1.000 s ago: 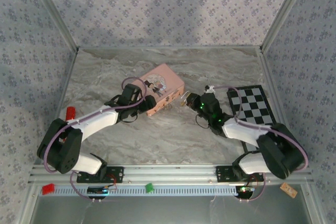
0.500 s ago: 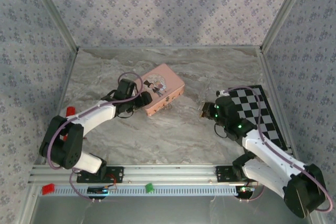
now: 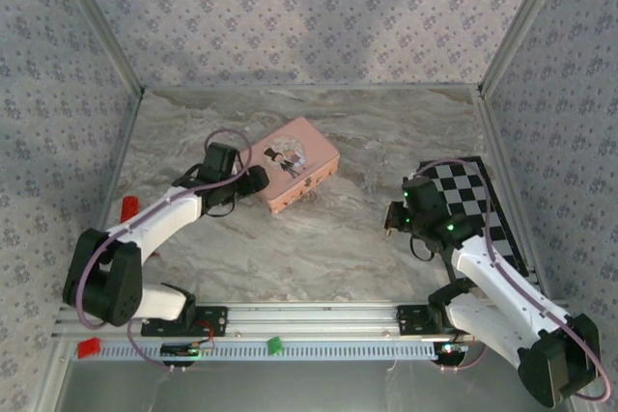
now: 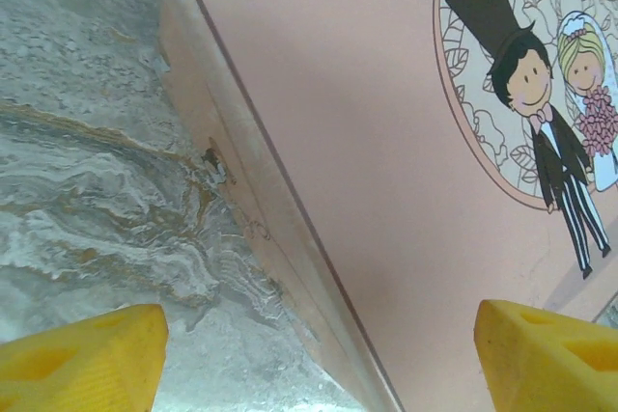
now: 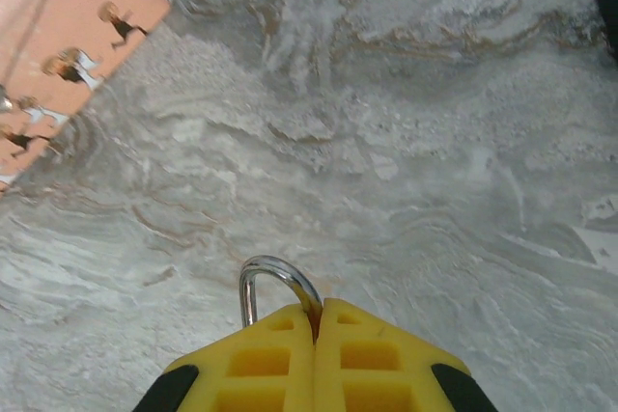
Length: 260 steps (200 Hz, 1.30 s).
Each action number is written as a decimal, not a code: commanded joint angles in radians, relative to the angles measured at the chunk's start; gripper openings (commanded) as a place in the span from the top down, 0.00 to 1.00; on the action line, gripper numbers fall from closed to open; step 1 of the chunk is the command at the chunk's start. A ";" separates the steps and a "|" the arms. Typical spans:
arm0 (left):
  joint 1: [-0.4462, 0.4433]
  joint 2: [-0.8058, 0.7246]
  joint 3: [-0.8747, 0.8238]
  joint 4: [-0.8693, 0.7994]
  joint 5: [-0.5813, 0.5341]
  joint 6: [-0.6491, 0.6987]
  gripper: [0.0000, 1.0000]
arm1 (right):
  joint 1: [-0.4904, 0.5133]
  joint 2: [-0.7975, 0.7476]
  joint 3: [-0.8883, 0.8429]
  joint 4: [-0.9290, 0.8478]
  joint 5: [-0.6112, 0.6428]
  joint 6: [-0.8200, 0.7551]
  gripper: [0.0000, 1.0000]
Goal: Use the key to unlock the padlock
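My right gripper moves a little toward the tin and down next and releases the padlock, since bare marble lies open between the padlock and the pink tin (image 3: 296,163).
My right gripper (image 5: 317,311) is shut on the padlock. Its silvery shackle loop (image 5: 273,282) sticks out from between the yellow fingers, and the brass body is hidden by them. In the top view this gripper (image 3: 391,218) hangs over bare marble, right of the middle and well apart from the pink tin (image 3: 296,163). The left gripper (image 3: 259,180) is open at the tin's near-left end. In the left wrist view its yellow fingertips (image 4: 87,354) straddle the edge of the tin (image 4: 386,142): one is over marble, the other over the lid. The key is out of view.
A black-and-white checkered mat (image 3: 465,190) lies under the right arm by the right wall. A small red object (image 3: 128,207) sits near the left wall. Patterned walls close in three sides. Open marble lies between the two grippers.
The right arm has pulled back from the tin's right end toward the near right, carrying the padlock. The left gripper has backed off slightly to the left along the tin.
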 commanded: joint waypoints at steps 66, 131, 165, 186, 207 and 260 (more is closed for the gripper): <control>0.005 -0.232 -0.192 0.029 -0.087 0.031 0.16 | 0.025 0.223 0.036 0.029 -0.009 -0.022 1.00; 0.008 -0.284 -0.229 0.022 -0.138 0.016 0.15 | 0.031 0.374 0.066 0.132 -0.077 -0.031 1.00; 0.018 -0.269 -0.247 0.048 -0.135 -0.027 0.15 | 0.023 0.461 0.092 0.185 -0.139 -0.066 1.00; 0.019 -0.273 -0.245 0.050 -0.134 -0.031 0.14 | 0.016 0.493 0.098 0.218 -0.161 -0.064 1.00; 0.019 -0.278 -0.245 0.044 -0.135 -0.026 0.14 | 0.008 0.528 0.104 0.246 -0.180 -0.062 1.00; 0.021 -0.290 -0.251 0.036 -0.137 -0.025 0.14 | 0.000 0.605 0.134 0.291 -0.219 -0.064 1.00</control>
